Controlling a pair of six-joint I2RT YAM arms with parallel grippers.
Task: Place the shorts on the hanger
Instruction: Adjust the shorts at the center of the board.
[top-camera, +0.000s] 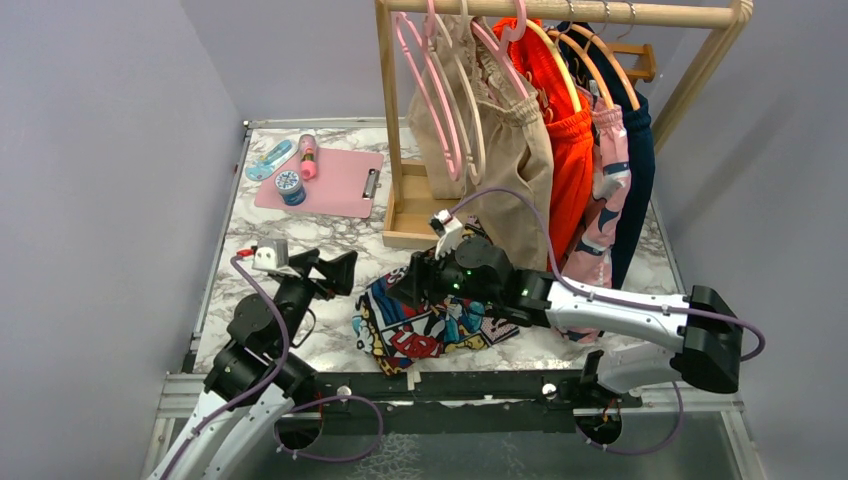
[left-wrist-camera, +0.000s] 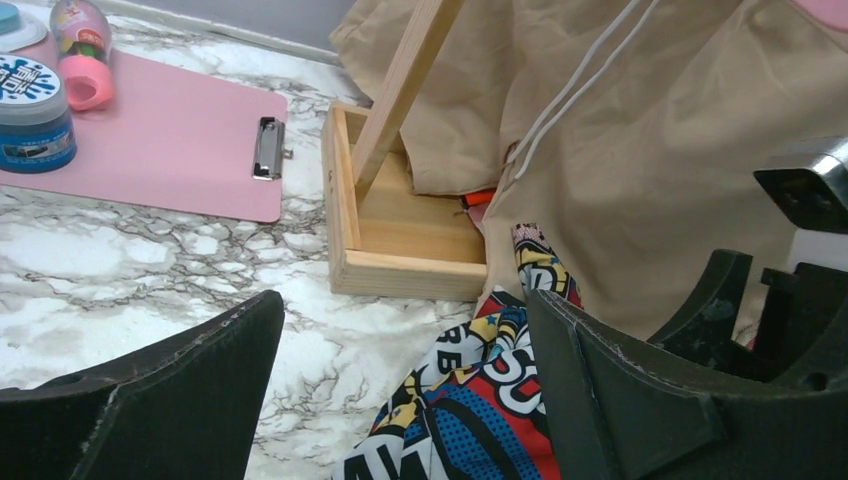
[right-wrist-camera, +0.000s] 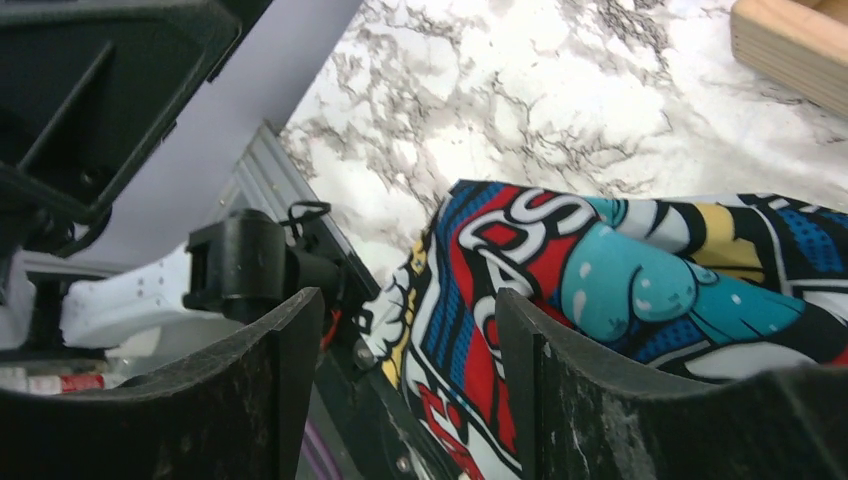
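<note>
My left gripper moves right in the top view next and lowers its open fingers astride the shorts' fold, which stands raised below the gripper.
The comic-print shorts lie crumpled on the marble table near its front edge, also seen in the left wrist view and the right wrist view. My right gripper hovers over their left part, its jaws apart with only the fabric below showing between them. Just left of the shorts, my left gripper stands wide open and holds nothing; its right finger sits over the shorts' edge. The hangers hang from the rack's top bar. A small cream stub pokes out under the shorts' front hem.
A wooden rack's base stands right behind the shorts, hung with beige shorts, an orange garment, other clothes and pink hangers. A pink clipboard with a jar and a bottle lies back left. The black front rail runs below.
</note>
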